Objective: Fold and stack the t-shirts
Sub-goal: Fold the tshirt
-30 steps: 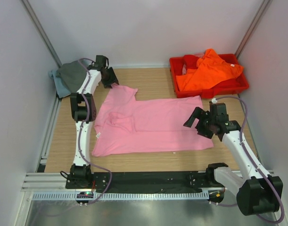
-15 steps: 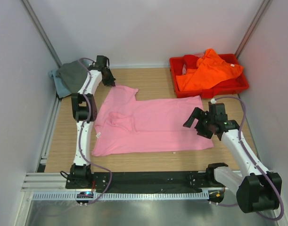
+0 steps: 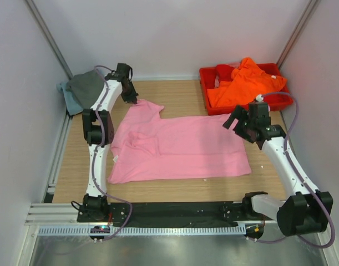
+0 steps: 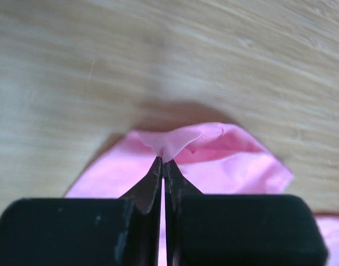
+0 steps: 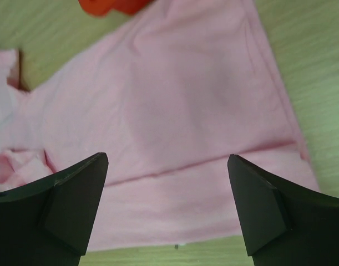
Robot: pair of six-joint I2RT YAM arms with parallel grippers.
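Observation:
The robot's right gripper needs to go down and outward next, onto the pink shirt's far corner (image 3: 227,117) (image 5: 211,8) beside the red tray, and close there, because the left gripper is already pinching the tip of the opposite sleeve.
A light pink t-shirt (image 3: 180,147) lies spread flat on the wooden table. My left gripper (image 3: 134,100) is at its far left sleeve tip. In the left wrist view the jaws (image 4: 163,162) are shut, pinching a small fold of the pink cloth (image 4: 224,160). My right gripper (image 3: 236,123) hovers open over the shirt's far right corner. Only pink cloth (image 5: 175,100) lies below its spread fingers (image 5: 168,158), with nothing between them. An orange t-shirt (image 3: 244,83) is heaped in the tray. A dark grey t-shirt (image 3: 85,84) lies on a pale blue-grey one (image 3: 68,100) at the back left.
The red plastic tray (image 3: 284,101) stands at the back right, close behind my right gripper. White walls enclose the table on three sides. Bare wood (image 3: 180,188) runs between the shirt's near hem and the black base rail.
My left gripper closed on the pink sleeve tip. My right arm swung away from the shirt's near right edge to its far right corner, staying open.

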